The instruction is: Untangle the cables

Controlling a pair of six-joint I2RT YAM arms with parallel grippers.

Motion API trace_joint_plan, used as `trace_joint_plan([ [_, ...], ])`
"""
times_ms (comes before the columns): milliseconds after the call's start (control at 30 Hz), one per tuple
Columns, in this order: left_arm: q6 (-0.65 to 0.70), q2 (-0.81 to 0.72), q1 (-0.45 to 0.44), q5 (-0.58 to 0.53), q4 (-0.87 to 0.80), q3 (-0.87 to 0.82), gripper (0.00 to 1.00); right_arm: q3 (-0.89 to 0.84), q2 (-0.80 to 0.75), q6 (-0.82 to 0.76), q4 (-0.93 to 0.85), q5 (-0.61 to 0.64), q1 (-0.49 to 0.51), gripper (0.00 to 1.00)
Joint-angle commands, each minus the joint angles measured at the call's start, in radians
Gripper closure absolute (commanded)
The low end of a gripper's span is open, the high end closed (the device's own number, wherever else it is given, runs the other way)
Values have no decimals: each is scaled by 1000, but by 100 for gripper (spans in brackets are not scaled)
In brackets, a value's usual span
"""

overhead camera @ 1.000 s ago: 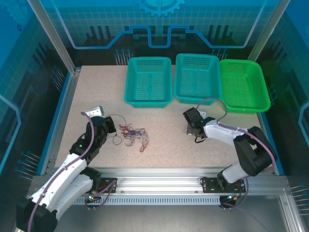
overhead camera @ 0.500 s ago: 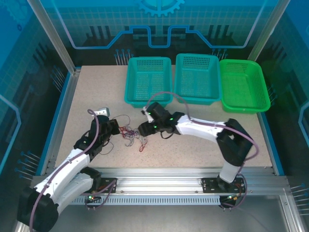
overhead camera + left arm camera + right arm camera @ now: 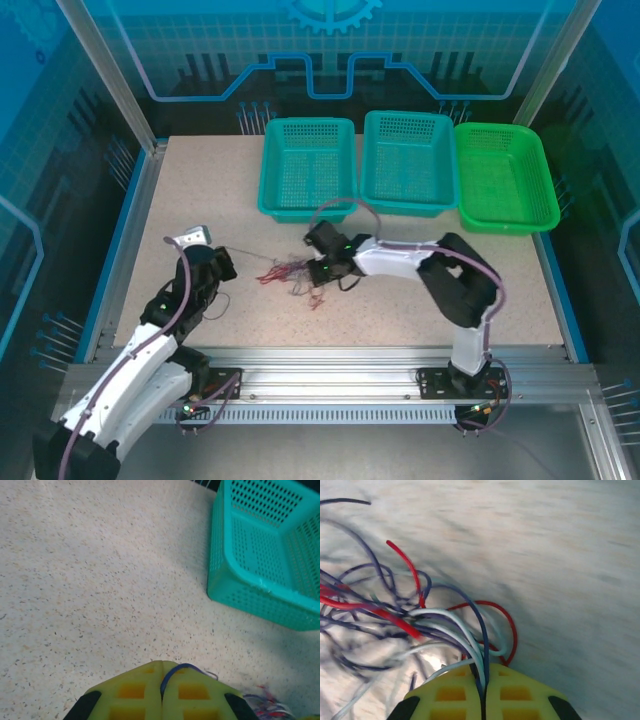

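Note:
Next, my left gripper turns toward the tangle in front of the nearest teal basket. It then releases the dark cable, since my right gripper holds several cables.
The cables [image 3: 288, 271] are a small tangle of red, dark purple and whitish strands lying mid-table, drawn out sideways between my two grippers. My left gripper [image 3: 224, 266] holds the tangle's left end: in the left wrist view its yellow fingers [image 3: 132, 690] are shut on one dark blue-purple cable [image 3: 172, 672] that loops out to the right. My right gripper [image 3: 318, 268] is at the tangle's right side. In the right wrist view the right gripper [image 3: 484, 669] is shut on several strands, a whitish cable [image 3: 451, 625] and a dark one [image 3: 481, 625], with red cable [image 3: 395, 615] fanning out beyond.
Two teal baskets [image 3: 308, 168] [image 3: 408, 163] and a green basket [image 3: 505, 177] line the table's far edge. The left teal basket [image 3: 270, 555] stands just ahead and right of my left gripper. A raised blue rim [image 3: 120, 240] borders the table on the left.
The right arm swung left from mid-right of the table, took hold of the tangle and drew it slightly right. The left gripper pulled back left, stretching the cables out.

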Motion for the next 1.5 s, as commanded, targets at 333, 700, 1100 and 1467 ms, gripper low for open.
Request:
trace_joint_plan([
  [333,-54,-41,85,-25,-26,-42,100,-417,-670,157,-147,238,-495,100],
  [700,91,191,45,360,267,-68,74,-390,-672,52,-50,55,-399,100],
  [1100,561,275,-256,477,533,-33,37,-271,-733,-131,-122,-66,-336,100],
  [1467,929,737,-301,280,981,53,29,-200,-867,-280,-204,-162,-264,100],
])
